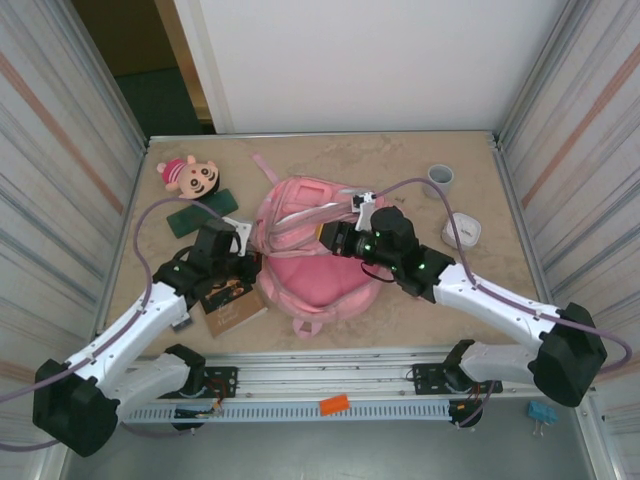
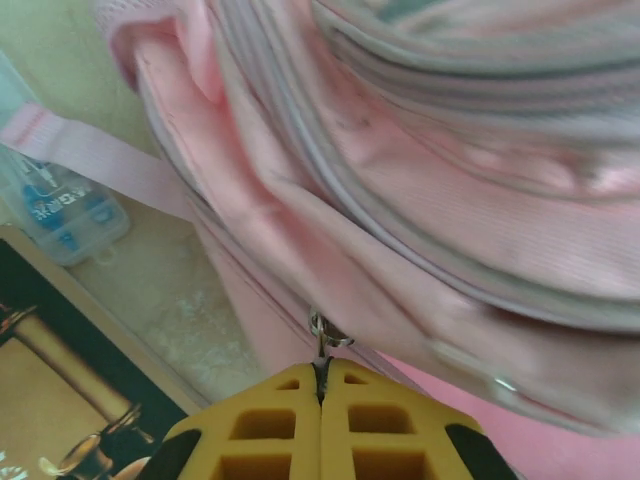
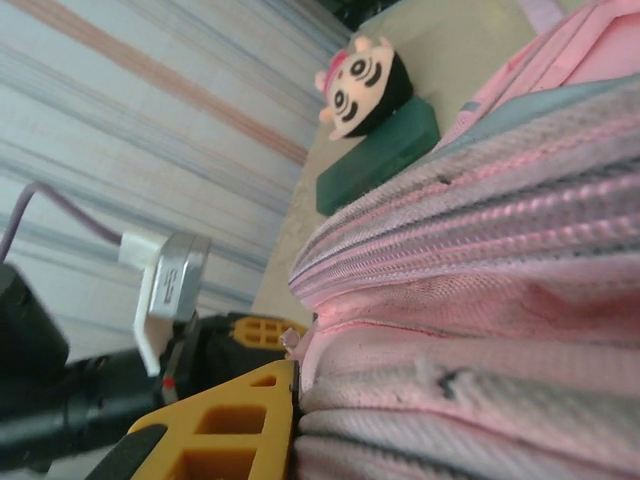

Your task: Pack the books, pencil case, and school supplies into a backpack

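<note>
I should next use my left gripper to pull the metal pull (image 2: pixel 325 335) outward along the backpack's edge toward the pink mesh (image 2: pixel 136 12) and let go of it, since the zip track is still shut beyond it.
The pink backpack (image 1: pixel 310 255) lies in the middle of the table. My left gripper (image 1: pixel 246 262) is at its left edge, and in the left wrist view the yellow fingers (image 2: pixel 322 368) are shut on a metal zip pull (image 2: pixel 325 335). My right gripper (image 1: pixel 335 238) is on the backpack's top. One of its yellow fingers (image 3: pixel 230 420) presses against a fold of pink fabric (image 3: pixel 450 300) that hides the other finger. The brown book (image 1: pixel 232 302) lies under the left arm. The dark green pencil case (image 1: pixel 200 216) lies at the back left. A clear plastic case with blue pieces inside (image 2: pixel 60 210) lies by a pink strap.
A plush doll (image 1: pixel 190 175) lies at the back left corner beside the pencil case. A grey cup (image 1: pixel 438 178) and a small white object (image 1: pixel 463 230) sit at the back right. Corrugated walls close in both sides.
</note>
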`<act>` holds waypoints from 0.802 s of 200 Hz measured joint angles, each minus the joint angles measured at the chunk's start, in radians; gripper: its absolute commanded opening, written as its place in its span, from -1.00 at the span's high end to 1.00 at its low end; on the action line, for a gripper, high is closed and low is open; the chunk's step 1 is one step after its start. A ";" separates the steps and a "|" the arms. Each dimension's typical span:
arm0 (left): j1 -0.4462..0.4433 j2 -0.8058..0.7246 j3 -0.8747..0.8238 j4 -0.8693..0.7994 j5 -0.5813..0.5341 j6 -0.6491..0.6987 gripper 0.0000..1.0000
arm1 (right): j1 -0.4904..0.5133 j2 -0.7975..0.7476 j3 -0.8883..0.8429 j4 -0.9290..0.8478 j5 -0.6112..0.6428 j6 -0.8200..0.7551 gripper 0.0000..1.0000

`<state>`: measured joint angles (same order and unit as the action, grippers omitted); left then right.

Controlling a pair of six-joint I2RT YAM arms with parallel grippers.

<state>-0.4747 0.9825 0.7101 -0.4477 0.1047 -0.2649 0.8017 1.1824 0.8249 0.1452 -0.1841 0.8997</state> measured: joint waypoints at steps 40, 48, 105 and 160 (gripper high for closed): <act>0.016 0.049 0.003 0.003 0.015 0.047 1.00 | -0.134 -0.032 0.022 -0.107 -0.217 -0.048 0.76; 0.017 0.061 0.004 0.008 0.024 0.055 1.00 | -0.164 -0.037 0.038 -0.134 -0.267 -0.055 0.75; 0.018 0.110 0.006 0.070 0.052 0.059 1.00 | -0.286 0.010 0.238 -0.295 -0.590 -0.127 0.78; 0.019 0.193 0.006 0.138 0.013 0.059 1.00 | -0.362 0.058 0.377 -0.427 -0.765 -0.192 0.80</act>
<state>-0.4561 1.1759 0.7158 -0.3096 0.1177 -0.2062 0.4393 1.2404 1.2015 -0.2821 -0.9493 0.7078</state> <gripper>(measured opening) 0.042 0.133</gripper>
